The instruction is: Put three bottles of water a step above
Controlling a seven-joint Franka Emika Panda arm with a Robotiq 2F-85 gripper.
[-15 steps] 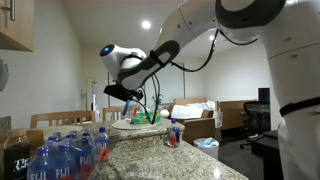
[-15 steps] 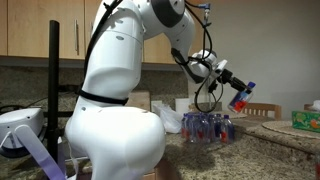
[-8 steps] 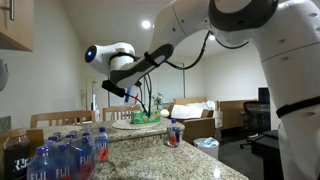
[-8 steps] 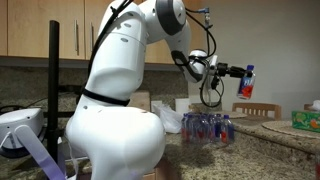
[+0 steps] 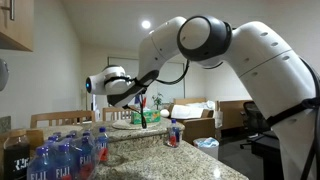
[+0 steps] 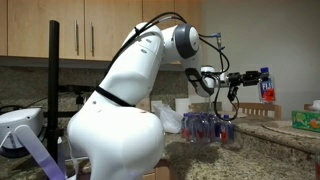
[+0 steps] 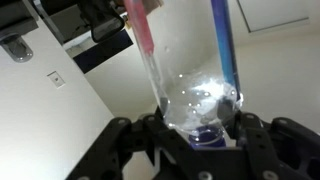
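My gripper lowers the still hanging bottle upright onto the bare granite ledge [image 6: 280,127] beside the green tissue box next and releases it, since that clear spot lies below.
My gripper [image 7: 203,133] is shut on a clear water bottle [image 7: 190,75] at its blue-capped end; the blue-and-red label runs up the body. In both exterior views the gripper [image 6: 254,78] [image 5: 135,97] holds this bottle [image 6: 265,84] upright in the air, above the granite. A second bottle [image 5: 175,132] stands alone on the speckled granite ledge [image 5: 150,150]. A pack of more bottles [image 5: 62,155] [image 6: 210,127] with blue caps stands on the counter.
Wooden cabinets [image 6: 90,30] hang behind the arm. A green thing sits on a plate on a table [image 5: 140,120] beyond the ledge. A tissue box [image 6: 305,120] stands at the far right. Wooden chairs [image 5: 55,120] are behind the counter.
The arm has swung outward with the bottle, away from the pack. The bottle has gone from tilted to upright and now hangs higher and farther from the robot's base.
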